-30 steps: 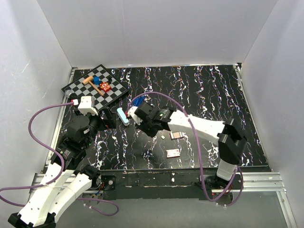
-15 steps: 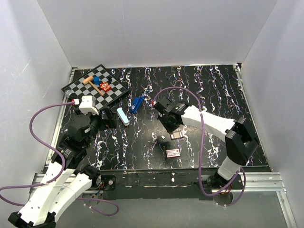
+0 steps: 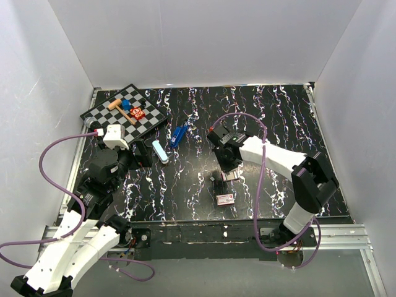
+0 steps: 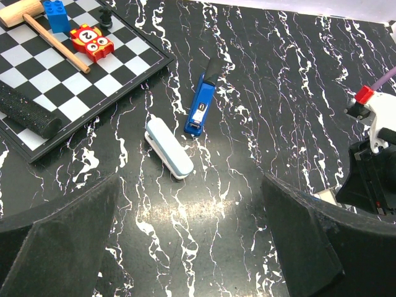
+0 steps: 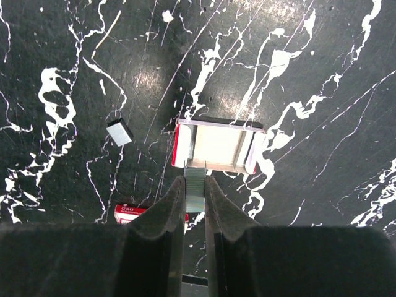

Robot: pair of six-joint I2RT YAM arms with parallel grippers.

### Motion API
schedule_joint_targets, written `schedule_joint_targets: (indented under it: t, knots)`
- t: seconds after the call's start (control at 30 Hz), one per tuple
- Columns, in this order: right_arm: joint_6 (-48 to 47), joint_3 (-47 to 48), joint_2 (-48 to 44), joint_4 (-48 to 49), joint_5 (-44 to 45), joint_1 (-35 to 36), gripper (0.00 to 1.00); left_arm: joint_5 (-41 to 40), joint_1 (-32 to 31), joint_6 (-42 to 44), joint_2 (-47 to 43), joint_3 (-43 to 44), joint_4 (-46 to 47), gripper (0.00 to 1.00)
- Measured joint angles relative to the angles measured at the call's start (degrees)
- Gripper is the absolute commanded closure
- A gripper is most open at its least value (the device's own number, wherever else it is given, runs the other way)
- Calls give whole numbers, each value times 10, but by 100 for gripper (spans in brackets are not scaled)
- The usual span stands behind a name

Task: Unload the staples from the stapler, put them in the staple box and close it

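The open tray [image 3: 227, 176] [image 5: 218, 145] is empty. My right gripper will go down until the piece of staples sits inside it, toward the tray's end by the second bit of staples, and let go of the piece.
The dark blue stapler [image 3: 179, 135] lies on the black marbled table, free of both grippers; it also shows in the left wrist view [image 4: 199, 108]. My right gripper [image 3: 226, 166] [image 5: 195, 184] is shut on a short silver strip of staples [image 5: 195, 192], held just above the near edge of an open red-and-white tray [image 5: 218, 145]. A second small bit of staples [image 5: 120, 132] lies left of the tray. My left gripper [image 4: 189, 247] is open and empty, high over bare table, near a pale light-blue piece [image 4: 168, 148].
A small red-and-white flat box [image 3: 225, 198] lies near the front edge, below the tray [image 3: 230, 176]. A chessboard [image 3: 148, 119] with a wooden mallet, blocks and a dark cylinder sits at the back left. White walls enclose the table.
My right gripper has left the stapler and moved right and down, now over the open tray with the staple strip in it. The stapler stays on the table. The left arm has not moved.
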Motion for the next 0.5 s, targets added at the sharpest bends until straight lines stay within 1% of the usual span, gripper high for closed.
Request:
schedule_joint_targets:
  t: [0.3, 0.5]
  knots:
    - [41, -3, 33, 10, 2, -8, 86, 2, 0, 0, 1, 0, 0, 2]
    - [47, -6, 47, 10, 2, -12, 86, 2, 0, 0, 1, 0, 0, 2]
